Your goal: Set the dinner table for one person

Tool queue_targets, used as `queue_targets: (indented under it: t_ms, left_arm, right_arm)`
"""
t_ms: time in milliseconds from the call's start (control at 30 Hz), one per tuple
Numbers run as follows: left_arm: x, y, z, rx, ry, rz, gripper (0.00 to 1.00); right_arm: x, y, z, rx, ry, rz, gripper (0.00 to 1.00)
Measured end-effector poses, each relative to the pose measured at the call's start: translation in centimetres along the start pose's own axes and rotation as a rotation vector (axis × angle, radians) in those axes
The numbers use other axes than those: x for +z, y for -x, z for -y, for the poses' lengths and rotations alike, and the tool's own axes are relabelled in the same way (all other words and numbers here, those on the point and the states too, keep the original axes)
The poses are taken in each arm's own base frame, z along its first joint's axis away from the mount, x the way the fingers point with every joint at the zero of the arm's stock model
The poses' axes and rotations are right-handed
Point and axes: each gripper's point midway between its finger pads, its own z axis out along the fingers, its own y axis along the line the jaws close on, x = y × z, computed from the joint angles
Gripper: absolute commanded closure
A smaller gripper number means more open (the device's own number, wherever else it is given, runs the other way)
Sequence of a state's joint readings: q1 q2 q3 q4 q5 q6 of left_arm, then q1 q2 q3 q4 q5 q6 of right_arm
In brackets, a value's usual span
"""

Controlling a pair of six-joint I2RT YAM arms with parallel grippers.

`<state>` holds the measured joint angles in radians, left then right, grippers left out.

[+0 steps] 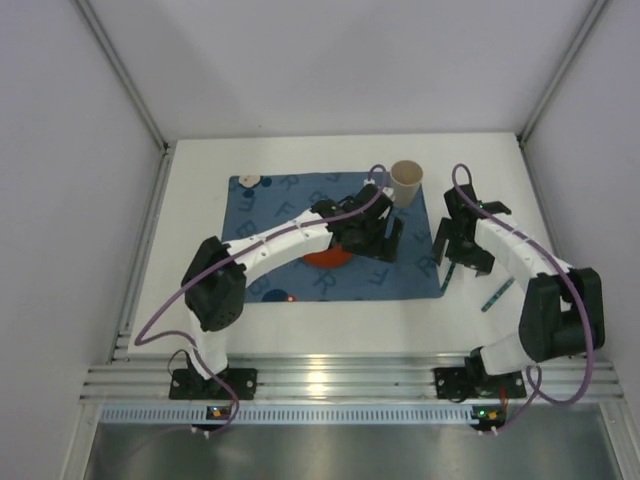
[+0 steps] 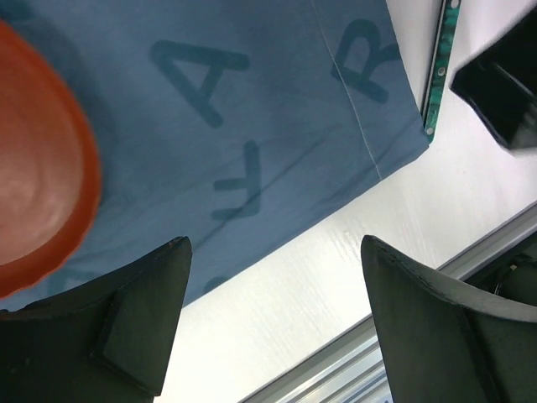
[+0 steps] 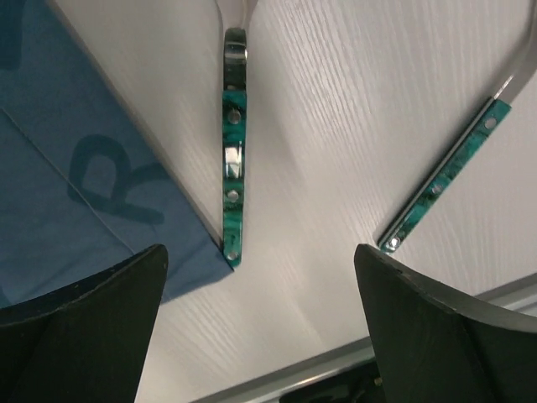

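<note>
The neck end of the green handle [image 1: 452, 267] [image 3: 234, 117] lies below my right gripper, clear of the mat. I should next lower the gripper's open fingers to either side of it.
The white dinner table [image 1: 200, 180] carries a blue letter-printed placemat [image 1: 270, 210]. An orange plate [image 1: 322, 259] lies on the mat, partly hidden under my left arm; it also shows in the left wrist view [image 2: 33, 176]. A beige cup [image 1: 407, 183] stands upright at the mat's far right corner. A green-handled piece of cutlery [image 3: 232, 168] lies along the mat's right edge, and a second one [image 3: 445, 180] lies further right on the table. My left gripper [image 1: 388, 238] is open and empty over the mat's right part. My right gripper [image 1: 464, 258] is open and empty above the first piece of cutlery.
A ribbed aluminium rail [image 1: 320, 380] runs along the table's near edge by the arm bases. Grey walls enclose the table on the left, right and far sides. My two grippers hover close together near the mat's right edge [image 2: 369, 143].
</note>
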<state>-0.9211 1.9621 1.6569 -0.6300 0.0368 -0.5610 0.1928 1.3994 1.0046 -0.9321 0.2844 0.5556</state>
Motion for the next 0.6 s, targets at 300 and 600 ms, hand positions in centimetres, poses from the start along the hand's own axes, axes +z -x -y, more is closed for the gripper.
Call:
queue_targets:
  t_ms: [300,600]
  left_arm:
    - [-9.1,3.8,-4.0,-0.055,0.058,0.208,0.12]
    - [-10.5,2.1,-6.1,-0.072,0.131,0.21,0.12]
  right_arm:
    - [6.1,2.4,-1.3,0.01,-0.055,-0.062,0.27]
    - [8.0,3.6,-2.2,0.02,-0.042,-0.043,0.7]
